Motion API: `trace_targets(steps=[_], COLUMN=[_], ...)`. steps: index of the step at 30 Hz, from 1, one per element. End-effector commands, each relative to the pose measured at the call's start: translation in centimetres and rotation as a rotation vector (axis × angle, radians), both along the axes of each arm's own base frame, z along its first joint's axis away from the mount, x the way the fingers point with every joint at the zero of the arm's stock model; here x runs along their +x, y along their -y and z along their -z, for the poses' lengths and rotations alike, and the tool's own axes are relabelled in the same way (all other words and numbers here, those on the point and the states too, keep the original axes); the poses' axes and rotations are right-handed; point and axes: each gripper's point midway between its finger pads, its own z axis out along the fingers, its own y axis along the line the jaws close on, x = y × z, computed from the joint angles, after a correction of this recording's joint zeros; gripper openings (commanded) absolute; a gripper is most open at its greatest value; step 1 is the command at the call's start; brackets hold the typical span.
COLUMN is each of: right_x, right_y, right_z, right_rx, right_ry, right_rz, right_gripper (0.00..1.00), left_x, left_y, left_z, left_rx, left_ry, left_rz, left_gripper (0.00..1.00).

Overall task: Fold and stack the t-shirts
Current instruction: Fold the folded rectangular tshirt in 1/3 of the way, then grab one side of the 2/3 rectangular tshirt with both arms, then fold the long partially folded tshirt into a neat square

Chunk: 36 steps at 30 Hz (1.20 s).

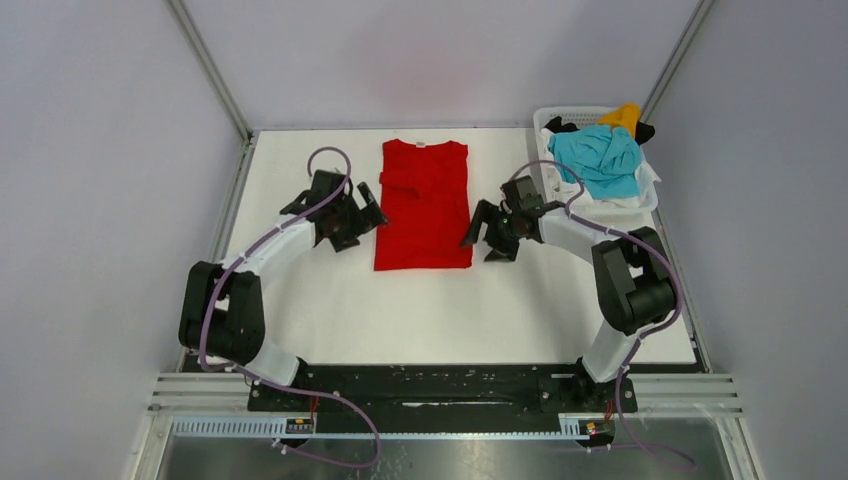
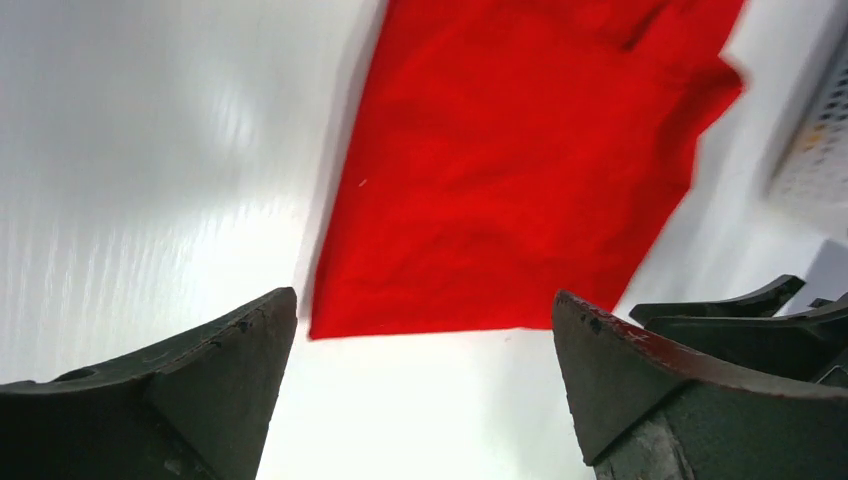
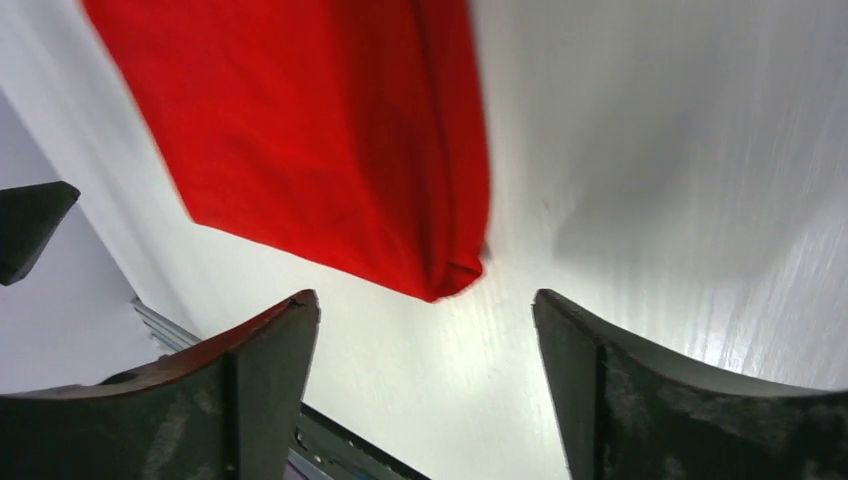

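I will next draw my left gripper's open fingers back and down onto the red shirt's near corner away from the basket (image 2: 317, 331).
A bright red t-shirt (image 1: 424, 204) lies flat in the middle of the white table, its sides folded in to a long narrow rectangle, collar at the far end. It also shows in the left wrist view (image 2: 520, 170) and the right wrist view (image 3: 330, 140). My left gripper (image 1: 366, 212) is open and empty just left of the shirt's near half. My right gripper (image 1: 488, 234) is open and empty just right of the shirt's near corner. Turquoise (image 1: 600, 158), yellow-orange (image 1: 625, 117), black and white shirts lie piled in the basket.
A white plastic basket (image 1: 548, 120) stands at the far right corner of the table. Metal frame posts rise at both far corners. White table surface (image 1: 430, 310) lies between the shirt and the arm bases.
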Motion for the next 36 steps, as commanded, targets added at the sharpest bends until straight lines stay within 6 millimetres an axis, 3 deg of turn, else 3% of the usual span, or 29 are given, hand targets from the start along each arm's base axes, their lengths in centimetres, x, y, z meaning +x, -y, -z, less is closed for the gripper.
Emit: trace_targets(steps=[1,5,11,14,17,19,23,25,28,31,34,36], right_x=[-2.0,-1.9,-1.7,-1.9,-2.4,-2.9,-5.7,-8.4,-14.3,-18.4,-19.5,-18.9], right_y=[-0.8,-1.3,-1.4,-1.5,-2.0,-2.1,-1.9,-1.8,-0.9,-0.5,-1.2,-1.8], right_z=[1.2,2.9,5.1,5.7,5.6,5.2,3.7,2.7,1.7,-0.1,-2.9,-5.1], right_rx=[0.032,0.033,0.003,0.006,0.037,0.051,0.088,0.115,0.116,0.123,0.204,0.246], right_ry=[-0.025,-0.049,-0.067,-0.076,-0.076,-0.063,-0.073,-0.106,-0.191,-0.232,-0.212,-0.157], right_rz=[-0.032,-0.026,-0.025,-0.031,-0.043,-0.052,-0.095,-0.122,-0.186,-0.239,-0.276,-0.291], right_gripper=[0.78,0.63,0.52,0.45,0.25,0.01,0.00,0.00,0.00,0.00,0.00,0.00], left_x=[-3.1,-3.9,-3.5,-3.9,-4.9,-5.7,-8.6,-10.7,-14.7,-17.9,-19.1,-18.6], left_y=[0.5,1.1,1.6,2.3,2.8,2.6,1.8,1.7,1.7,2.1,1.7,1.9], left_z=[4.6,7.3,10.3,11.0,10.7,10.1,8.4,7.5,5.6,3.3,0.3,-1.9], left_rx=[0.002,-0.003,-0.003,-0.014,-0.019,-0.017,-0.028,-0.050,-0.106,-0.158,-0.162,-0.174], left_ry=[-0.099,-0.143,-0.185,-0.207,-0.201,-0.185,-0.184,-0.192,-0.203,-0.192,-0.142,-0.085], left_rz=[0.047,0.064,0.072,0.097,0.129,0.131,0.136,0.158,0.193,0.230,0.252,0.261], left_gripper=[0.97,0.84,0.61,0.39,0.00,0.00,0.00,0.00,0.00,0.00,0.00,0.00])
